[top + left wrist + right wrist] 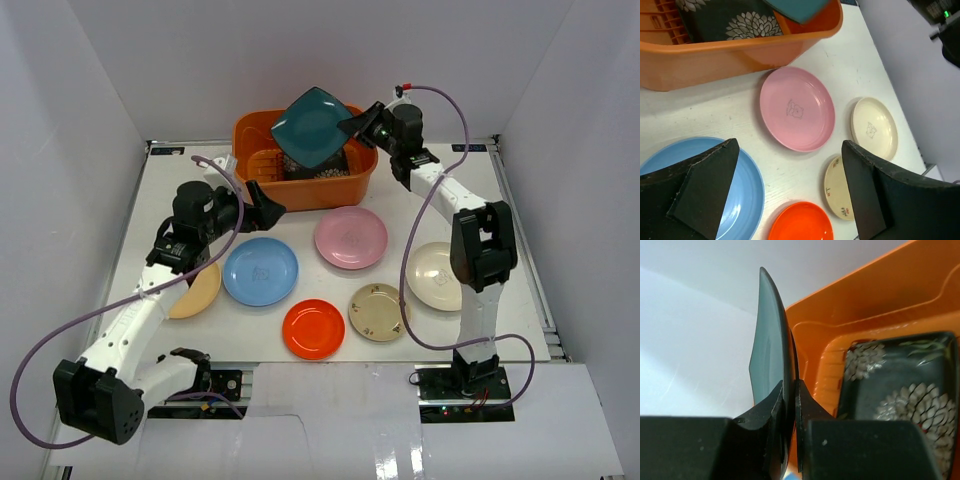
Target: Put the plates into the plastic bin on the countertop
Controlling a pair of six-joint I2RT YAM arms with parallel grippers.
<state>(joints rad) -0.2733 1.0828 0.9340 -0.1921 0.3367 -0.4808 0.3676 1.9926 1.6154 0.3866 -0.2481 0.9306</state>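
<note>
My right gripper lowers the teal plate next and releases its rim where the black flowered plate lies, below and left in the top view.
My right gripper is shut on the edge of the square teal plate and holds it above the orange bin; it also shows edge-on in the right wrist view. The black flowered plate lies inside the bin. My left gripper is open and empty, hovering near the bin's front wall. On the countertop lie the blue, pink, red, cream, beige patterned and tan-yellow plates.
White wall panels enclose the tabletop on three sides. Purple cables loop beside both arms. The left arm lies over part of the tan-yellow plate.
</note>
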